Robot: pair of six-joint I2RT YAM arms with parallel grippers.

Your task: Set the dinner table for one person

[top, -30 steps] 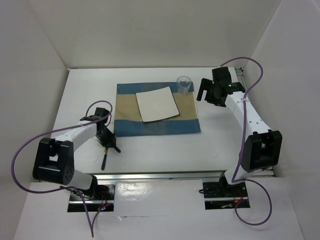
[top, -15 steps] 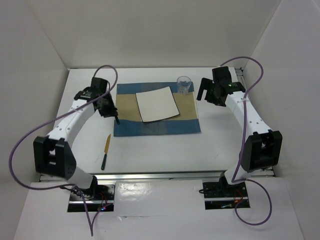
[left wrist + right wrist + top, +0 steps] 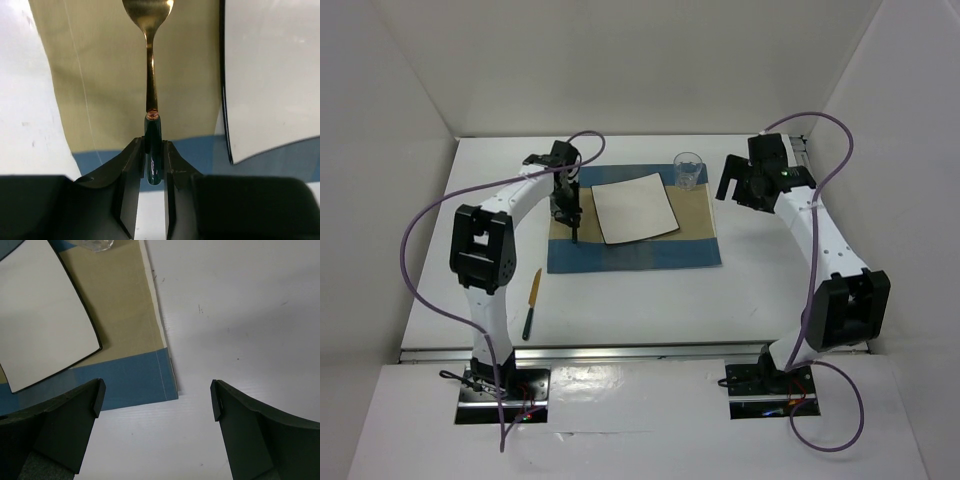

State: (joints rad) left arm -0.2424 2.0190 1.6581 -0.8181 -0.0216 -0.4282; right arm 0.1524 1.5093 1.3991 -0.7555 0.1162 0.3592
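My left gripper will lower onto the placemat's tan part beside the plate and release the utensil's dark green handle next, as the utensil (image 3: 151, 75) already runs alongside the plate's edge.
My left gripper (image 3: 569, 212) is shut on the dark green handle of a gold-headed utensil (image 3: 151, 75) and holds it over the left part of the blue-and-tan placemat (image 3: 633, 250), just left of the square white black-rimmed plate (image 3: 636, 207). The utensil's head points away from the wrist camera and is cut off at the top of that view. The plate's edge (image 3: 270, 75) lies to its right there. A clear glass (image 3: 688, 170) stands at the placemat's far right corner. My right gripper (image 3: 728, 182) is open and empty above the white dinner table (image 3: 760, 270), right of the placemat.
A knife with a gold blade and dark handle (image 3: 531, 302) lies on the table at the front left. White walls enclose the table on three sides. The right wrist view shows the placemat's corner (image 3: 150, 380) and the plate (image 3: 45, 325).
My left arm has swung from the front left of the table up to the placemat's left side, carrying the utensil. The knife stays on the table. The right arm has barely moved.
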